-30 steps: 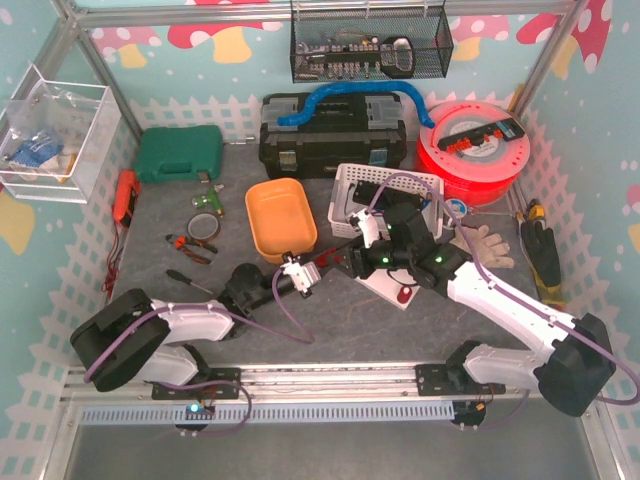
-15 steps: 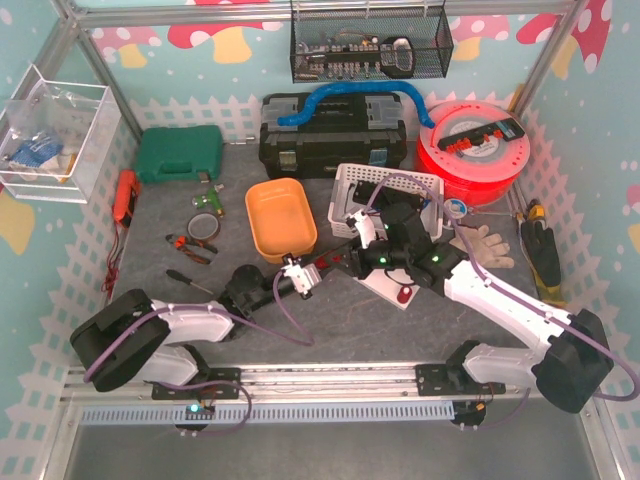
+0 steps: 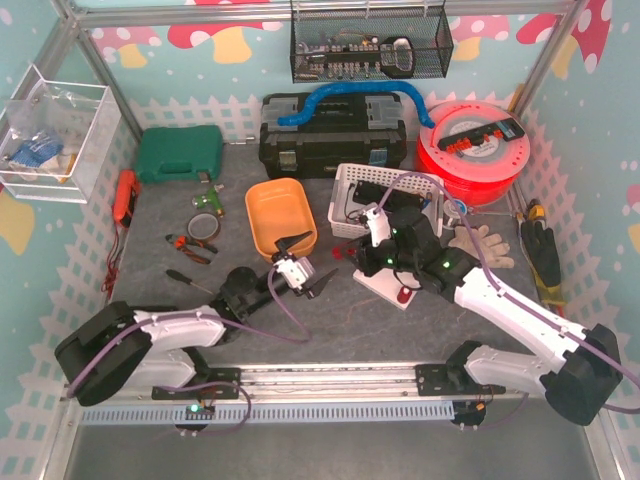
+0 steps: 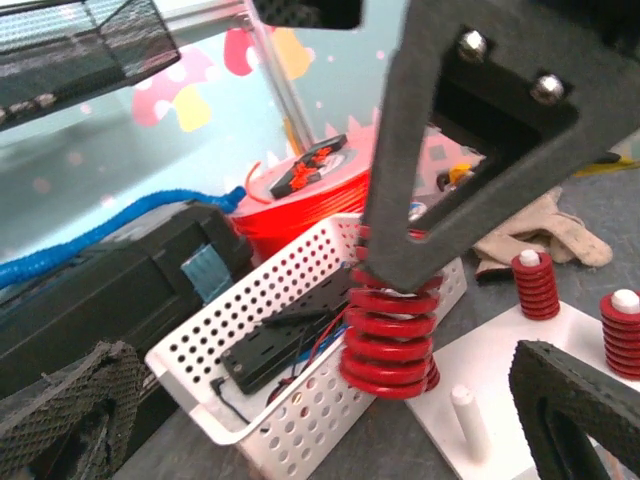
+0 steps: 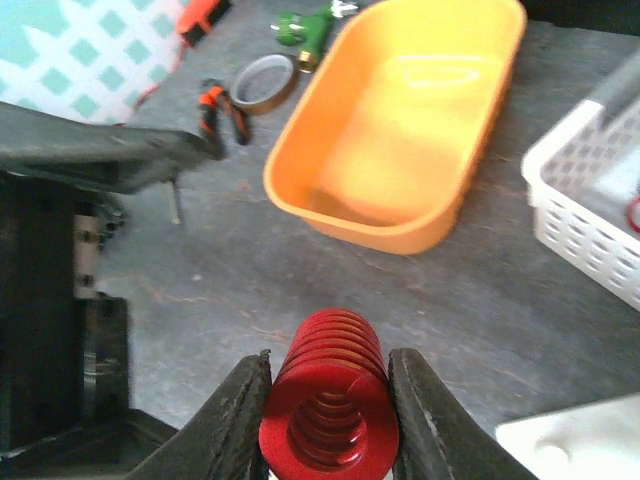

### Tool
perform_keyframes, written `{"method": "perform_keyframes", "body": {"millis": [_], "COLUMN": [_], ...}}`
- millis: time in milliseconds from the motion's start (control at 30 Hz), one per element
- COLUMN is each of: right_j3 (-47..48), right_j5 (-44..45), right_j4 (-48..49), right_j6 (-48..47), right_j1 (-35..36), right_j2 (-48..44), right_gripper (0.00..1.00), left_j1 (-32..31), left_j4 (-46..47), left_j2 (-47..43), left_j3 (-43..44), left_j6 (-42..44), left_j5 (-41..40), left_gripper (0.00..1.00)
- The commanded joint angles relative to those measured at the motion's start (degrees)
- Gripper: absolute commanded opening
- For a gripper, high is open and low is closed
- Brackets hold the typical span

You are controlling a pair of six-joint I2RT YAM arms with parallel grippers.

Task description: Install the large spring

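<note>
I need to move my right gripper to the right in its wrist view because one plate peg is bare. Then I need to lower the spring onto that peg and let the spring go.
The large red spring (image 5: 330,415) is gripped at its sides by my right gripper (image 5: 328,400), which is shut on it. In the left wrist view the spring (image 4: 390,340) hangs coil-down under the right gripper's dark fingers (image 4: 440,150), beside the white peg plate (image 4: 500,390). On that plate a bare peg (image 4: 468,420) stands below the spring and two smaller red springs (image 4: 535,285) sit on pegs. My left gripper (image 3: 315,255) is open, just left of the spring (image 3: 345,256), holding nothing.
An orange tray (image 3: 280,218) lies behind the left gripper. A white perforated basket (image 3: 385,195) with a black part stands close behind the spring. Further off are a black toolbox (image 3: 330,135), a red reel (image 3: 475,150), gloves (image 3: 480,245) and hand tools (image 3: 195,235).
My left gripper has opened and let go of the spring, drawing back slightly left. The right gripper closed on the spring and now holds it alone.
</note>
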Motion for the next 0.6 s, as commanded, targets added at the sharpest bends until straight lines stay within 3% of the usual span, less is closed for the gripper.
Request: {"method": "perform_keyframes", "body": {"millis": [0, 167, 300, 567], "right_j3": [0.83, 2.15, 3.62, 6.12], "right_j5": [8.60, 14.67, 19.15, 21.46], "right_j4": [-5.22, -11.57, -15.67, -18.03], "right_j6": [-1.09, -1.57, -1.33, -0.99], "right_j1": [0.09, 0.10, 0.09, 0.09], "right_j2": [-0.05, 1.66, 3.45, 7.57], "right_gripper": [0.00, 0.00, 0.00, 0.00], "left_j1": [-0.29, -0.01, 1.09, 7.52], "left_j4": [-4.75, -15.47, -18.96, -28.28], "left_j2": [-3.69, -5.62, -7.65, -12.27], "left_j3": [-1.00, 2.26, 2.50, 3.33], "left_j6": [-6.13, -10.08, -13.22, -26.52], "left_j5": [-8.10, -28.35, -38.48, -43.75], "left_gripper": [0.99, 0.99, 0.99, 0.99]}}
